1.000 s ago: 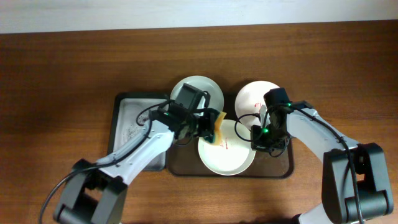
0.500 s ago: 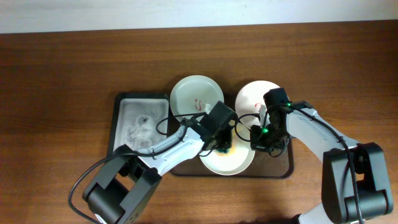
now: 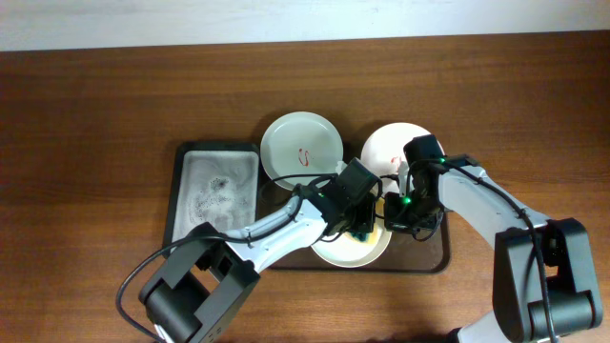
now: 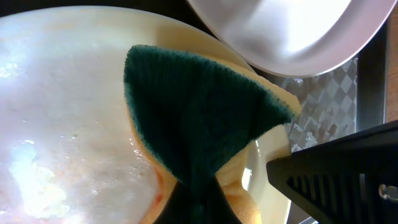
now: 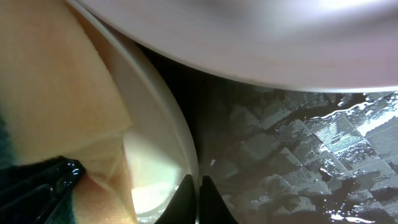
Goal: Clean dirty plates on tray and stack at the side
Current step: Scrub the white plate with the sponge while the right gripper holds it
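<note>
My left gripper has the grey tray empty to its left in the overhead view, so it should move up, swing over, lower in there and release the sponge.
The white plate lies at the front of the dark brown tray. My left gripper is shut on a yellow sponge with a dark green scouring face and presses it on the plate's wet right side. My right gripper is shut on that plate's right rim, pinching it between its fingertips. The pale green plate and the pinkish white plate lie at the tray's back, each with red marks.
A narrow grey tray with a black rim lies left of the brown tray, wet inside. The two arms are close together over the brown tray's right half. The pinkish plate lies just behind the right gripper.
My left gripper has brought the sponge down and rightward onto the white plate's right side. The right gripper has stayed on the rim.
</note>
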Controlling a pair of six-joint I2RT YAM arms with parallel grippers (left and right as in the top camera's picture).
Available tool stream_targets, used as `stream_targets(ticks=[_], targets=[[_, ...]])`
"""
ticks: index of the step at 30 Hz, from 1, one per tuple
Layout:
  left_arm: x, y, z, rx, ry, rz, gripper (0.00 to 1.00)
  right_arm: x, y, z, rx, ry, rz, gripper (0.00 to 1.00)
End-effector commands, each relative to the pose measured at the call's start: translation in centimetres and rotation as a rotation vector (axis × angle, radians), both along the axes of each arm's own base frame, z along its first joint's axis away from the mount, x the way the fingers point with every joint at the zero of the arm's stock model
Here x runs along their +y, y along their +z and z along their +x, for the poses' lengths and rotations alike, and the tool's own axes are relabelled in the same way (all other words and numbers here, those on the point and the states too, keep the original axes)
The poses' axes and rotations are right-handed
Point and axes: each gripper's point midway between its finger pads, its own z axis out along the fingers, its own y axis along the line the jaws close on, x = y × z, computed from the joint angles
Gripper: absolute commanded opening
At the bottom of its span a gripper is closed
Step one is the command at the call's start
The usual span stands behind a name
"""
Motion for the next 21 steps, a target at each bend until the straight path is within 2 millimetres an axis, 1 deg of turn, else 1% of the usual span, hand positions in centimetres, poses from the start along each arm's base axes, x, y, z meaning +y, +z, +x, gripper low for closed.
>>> stream_targets(ticks=[1, 3, 5, 7, 8, 9, 10, 11, 12, 13, 15, 16, 18, 19, 20, 21], targets=[[2.3, -1.7, 0.7, -0.028, 0.067, 0.142, 0.00, 0.0, 0.1, 0.1, -0.001, -0.001, -0.005, 0.04], [6.2, -2.3, 1.7, -0.065, 0.139, 0.299, 0.00, 0.0, 0.1, 0.1, 0.001, -0.001, -0.006, 0.04], [8.5, -1.7, 3.1, -0.099, 0.188, 0.362, 0.00, 0.0, 0.1, 0.0, 0.003, -0.001, -0.006, 0.04], [8.8, -0.1, 3.9, -0.129, 0.167, 0.346, 0.00, 0.0, 0.1, 0.0, 0.003, -0.001, -0.006, 0.04], [8.2, 1.9, 4.3, -0.158, 0.122, 0.305, 0.00, 0.0, 0.1, 0.0, 0.002, -0.001, -0.006, 0.04], [7.1, 4.0, 4.2, -0.174, 0.082, 0.238, 0.00, 0.0, 0.1, 0.0, 0.002, -0.001, -0.006, 0.04], [6.3, 5.8, 3.7, -0.175, 0.065, 0.171, 0.00, 0.0, 0.1, 0.0, 0.002, -0.001, -0.006, 0.16], [6.0, 7.1, 3.4, -0.180, 0.056, 0.132, 0.00, 0.0, 0.1, 0.0, 0.001, 0.000, -0.006, 0.26], [6.9, 8.3, 3.1, -0.186, 0.068, 0.141, 0.00, 0.0, 0.0, 0.0, 0.002, 0.000, -0.006, 0.26], [8.0, 8.8, 3.1, -0.177, 0.086, 0.150, 0.00, 0.0, -0.1, -0.2, 0.008, 0.000, -0.007, 0.26], [11.5, 9.8, 3.9, -0.155, 0.162, 0.172, 0.00, 0.0, -0.7, -0.7, 0.013, 0.001, -0.007, 0.26], [14.1, 10.3, 4.7, -0.142, 0.223, 0.185, 0.00, 0.1, -1.0, -0.9, 0.013, 0.008, -0.007, 0.26], [17.5, 10.4, 5.7, -0.131, 0.271, 0.217, 0.00, 0.9, -1.1, -1.0, 0.004, 0.033, 0.002, 0.18], [20.2, 10.1, 6.3, -0.121, 0.272, 0.261, 0.00, 1.5, -1.1, -1.0, -0.007, 0.053, 0.005, 0.12], [22.3, 9.8, 6.4, -0.104, 0.271, 0.297, 0.00, 2.0, -1.1, -1.0, -0.017, 0.072, 0.006, 0.04], [24.0, 9.6, 6.6, -0.091, 0.279, 0.319, 0.00, 2.4, -1.0, -0.9, -0.027, 0.087, 0.008, 0.04]])
